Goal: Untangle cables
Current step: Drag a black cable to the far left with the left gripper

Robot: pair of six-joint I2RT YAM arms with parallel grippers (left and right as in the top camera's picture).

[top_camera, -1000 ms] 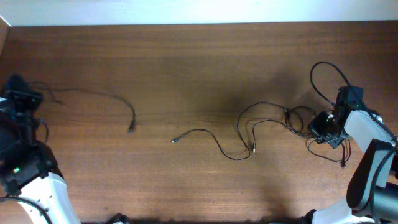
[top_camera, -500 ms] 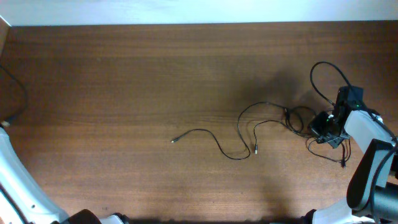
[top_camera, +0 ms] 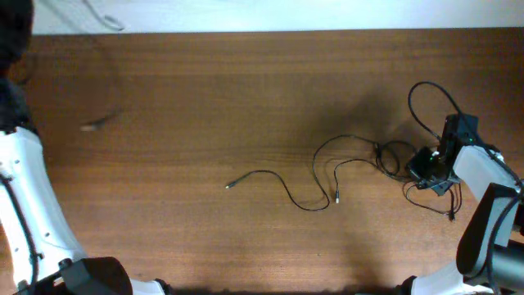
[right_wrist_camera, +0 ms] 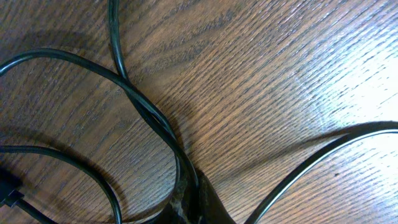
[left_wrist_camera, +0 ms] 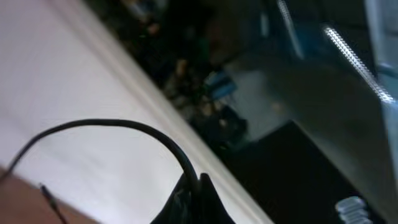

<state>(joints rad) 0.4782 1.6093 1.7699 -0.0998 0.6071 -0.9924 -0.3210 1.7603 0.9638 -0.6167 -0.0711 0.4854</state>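
Next I should lower my left gripper, tipping it down toward the bare wood near the white wall (top_camera: 105,67), since the held cable hangs clear of the tangle.
Thin black cables (top_camera: 286,190) snake across the middle of the table and run right into a small tangle (top_camera: 385,156). My right gripper (top_camera: 416,166) sits low at that tangle, shut on one black cable (right_wrist_camera: 146,112); its tips (right_wrist_camera: 194,183) pinch the strand against the wood. My left gripper (left_wrist_camera: 198,180) is lifted off the table at the far left, shut on another black cable (left_wrist_camera: 112,124) that arcs left and down to a small plug end (left_wrist_camera: 45,190). In the overhead view that cable is only a blurred pale streak (top_camera: 102,18).
The left arm's white link (top_camera: 24,188) stands along the table's left edge. The white wall (top_camera: 262,12) borders the far side. A thicker black arm cable (top_camera: 430,102) loops above the right gripper. A faint blurred smear (top_camera: 98,123) shows on the wood at the left.
The left arm has swung up and away from the table with its cable, which no longer lies on the left of the wood. The right arm and middle cables have not moved.
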